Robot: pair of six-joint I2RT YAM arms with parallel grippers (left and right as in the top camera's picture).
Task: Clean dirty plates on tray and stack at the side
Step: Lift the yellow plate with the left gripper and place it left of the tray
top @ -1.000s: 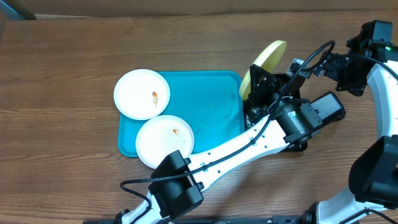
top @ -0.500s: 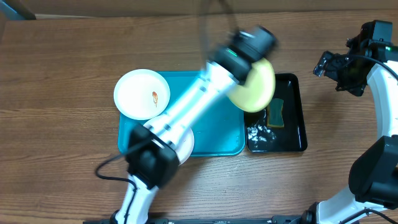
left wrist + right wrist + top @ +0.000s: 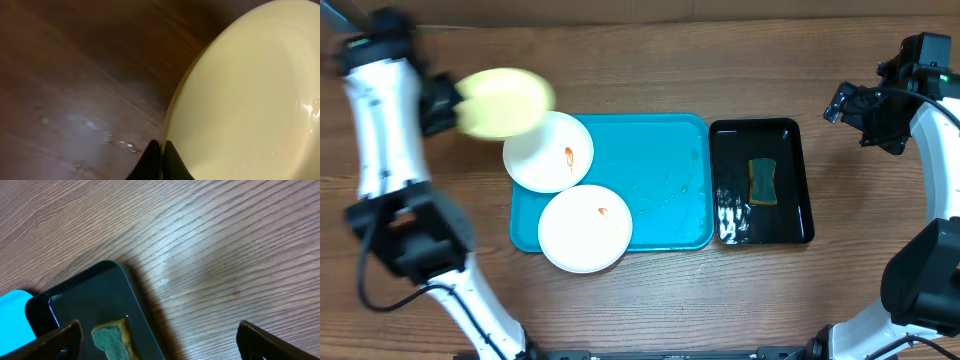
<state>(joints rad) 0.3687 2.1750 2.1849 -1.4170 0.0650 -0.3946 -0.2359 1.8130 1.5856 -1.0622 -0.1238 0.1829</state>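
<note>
My left gripper should next move the yellow plate back, away from the turquoise tray, and down onto the table, where there is room for it away from the smeared plates.
My left gripper (image 3: 448,105) is shut on the rim of the yellow plate (image 3: 502,102) and holds it in the air over the table, left of the turquoise tray (image 3: 660,185). In the left wrist view the jaws (image 3: 161,150) pinch the plate's edge (image 3: 250,95). Two white plates with orange smears lie on the tray's left side, one at the back (image 3: 548,151) and one at the front (image 3: 585,227). My right gripper (image 3: 865,105) is open and empty at the far right, its fingers (image 3: 157,337) spread wide.
A black tray (image 3: 800,185) stands right of the turquoise tray, with a green-yellow sponge (image 3: 762,181) in it and light glinting on its wet bottom. It also shows in the right wrist view (image 3: 85,295), with the sponge (image 3: 111,340). Bare wooden table surrounds both trays.
My left arm has swung fast from the black tray across the turquoise tray to the far left, carrying the yellow plate. The right arm has not moved.
</note>
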